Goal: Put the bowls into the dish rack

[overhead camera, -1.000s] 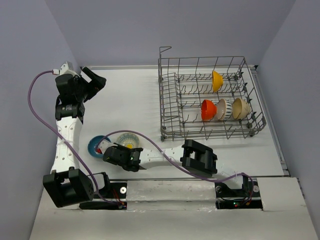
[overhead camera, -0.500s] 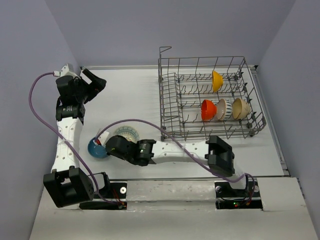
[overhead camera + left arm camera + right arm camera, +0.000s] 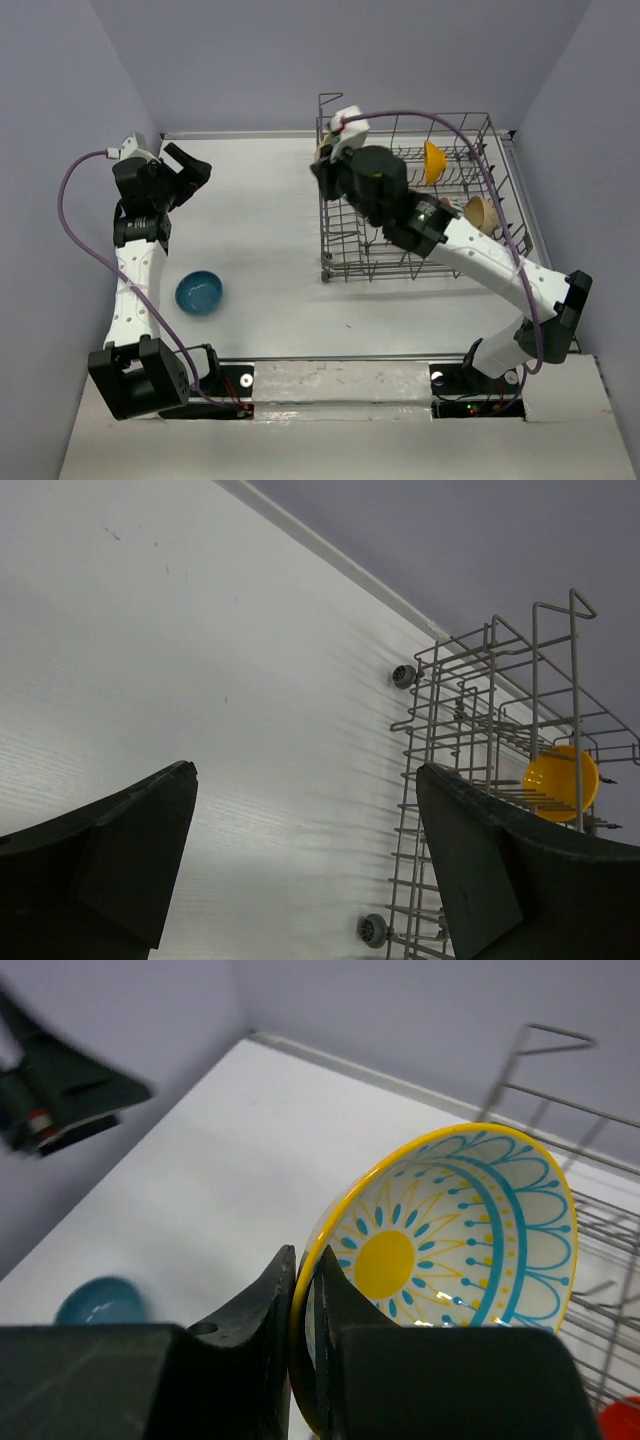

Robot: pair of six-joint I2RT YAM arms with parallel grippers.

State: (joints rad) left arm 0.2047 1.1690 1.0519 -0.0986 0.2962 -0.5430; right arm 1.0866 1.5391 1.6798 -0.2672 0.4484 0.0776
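I will turn my right gripper and lower it to the rack's end below, by the rack's tall wire side, and release the bowl clear of the yellow one.
My right gripper (image 3: 303, 1290) is shut on the rim of the white bowl with the yellow flower pattern (image 3: 450, 1230), holding it on edge in the air. In the top view that gripper (image 3: 325, 165) is above the left end of the grey wire dish rack (image 3: 340, 262). The rack holds a yellow bowl (image 3: 433, 162) and a tan bowl (image 3: 482, 215); my arm hides the others there. An orange-red sliver (image 3: 622, 1422) shows low in the right wrist view. The blue bowl (image 3: 199, 292) sits on the table at front left. My left gripper (image 3: 185, 165) is open and empty at the far left.
The left wrist view shows the rack's tall wire side (image 3: 480, 780), its small wheels (image 3: 372, 929) and the yellow bowl (image 3: 562, 780). The back wall runs behind the rack. The purple cable (image 3: 70, 215) loops beside the left arm.
My right arm lifted the flower bowl off the table beside the blue bowl and swung it up and right to the rack's left end. The left arm hardly moved.
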